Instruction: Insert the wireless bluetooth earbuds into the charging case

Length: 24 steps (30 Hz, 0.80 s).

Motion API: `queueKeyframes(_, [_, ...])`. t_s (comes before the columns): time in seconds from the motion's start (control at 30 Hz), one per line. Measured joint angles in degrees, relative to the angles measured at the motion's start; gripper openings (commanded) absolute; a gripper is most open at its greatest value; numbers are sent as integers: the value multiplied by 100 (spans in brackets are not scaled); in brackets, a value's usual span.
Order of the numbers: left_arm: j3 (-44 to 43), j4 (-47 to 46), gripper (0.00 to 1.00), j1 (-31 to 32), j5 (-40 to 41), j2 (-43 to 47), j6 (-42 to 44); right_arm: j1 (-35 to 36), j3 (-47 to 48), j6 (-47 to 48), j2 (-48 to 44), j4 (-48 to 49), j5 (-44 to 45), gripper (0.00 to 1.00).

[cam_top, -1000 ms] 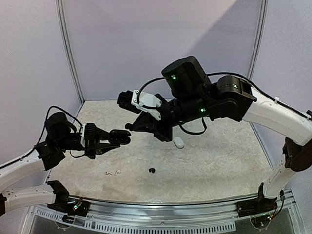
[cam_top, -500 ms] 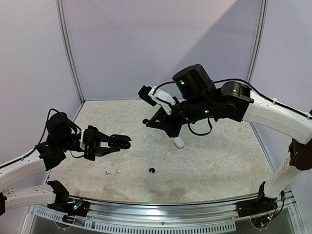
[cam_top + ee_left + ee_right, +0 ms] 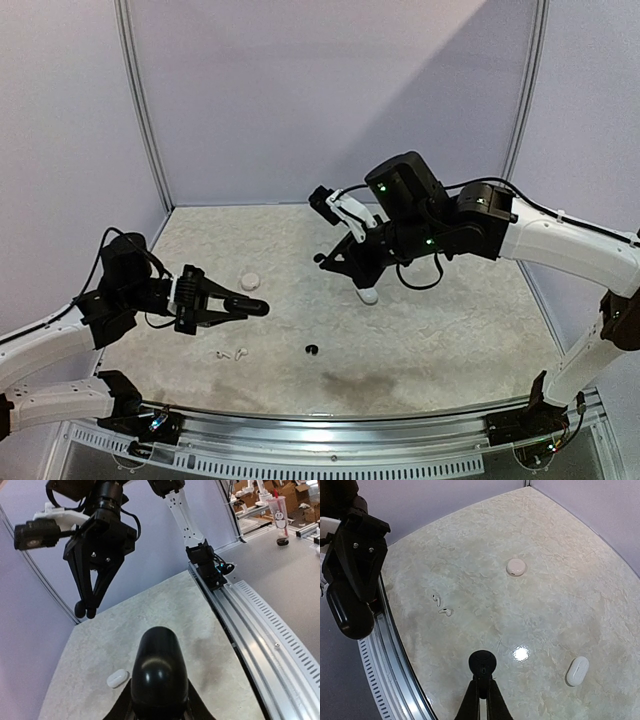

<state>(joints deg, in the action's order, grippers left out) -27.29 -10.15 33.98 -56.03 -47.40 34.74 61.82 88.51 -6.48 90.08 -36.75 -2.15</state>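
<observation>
My right gripper will put its earbud back down on the table [image 3: 326, 350] beside the other black earbud, as the charging case looks shut.
My left gripper [image 3: 238, 306] is shut on a glossy black pebble-shaped charging case [image 3: 159, 667], held above the table at the left; the same case [image 3: 347, 612] shows at the left edge of the right wrist view. My right gripper [image 3: 323, 259] hangs over the table's middle, shut on a small black earbud [image 3: 483, 664] pinched at its fingertips. Another black earbud [image 3: 311, 349] lies on the table near the front. Two white earbuds [image 3: 436, 599] [image 3: 446, 612] lie close together at the front left, apart from both grippers.
A round white case [image 3: 250, 282] lies just beyond the left gripper. An oblong white case [image 3: 368, 294] lies below the right gripper, also in the left wrist view [image 3: 118, 678]. A metal rail [image 3: 330, 425] runs along the near table edge. Walls enclose the back and sides.
The right arm has swung right and down, still gripping the black earbud. The left gripper has dropped lower with the black case, uncovering the round white case behind it.
</observation>
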Motion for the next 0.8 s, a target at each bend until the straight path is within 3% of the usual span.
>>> queueKeyframes(0.3, [-101,-157,0,11,37,-273,-1886,-85,-79,76,-2,42,-269,0])
queueKeyframes(0.5, [-83,-251,0,13,317,-271,-2159,-479,-459,-212,275,-210,-997,0])
queueKeyframes(0.8, [-7,-240,0,15,424,-192,-2240,-748,-1473,-710,1969,-367,-2389,0])
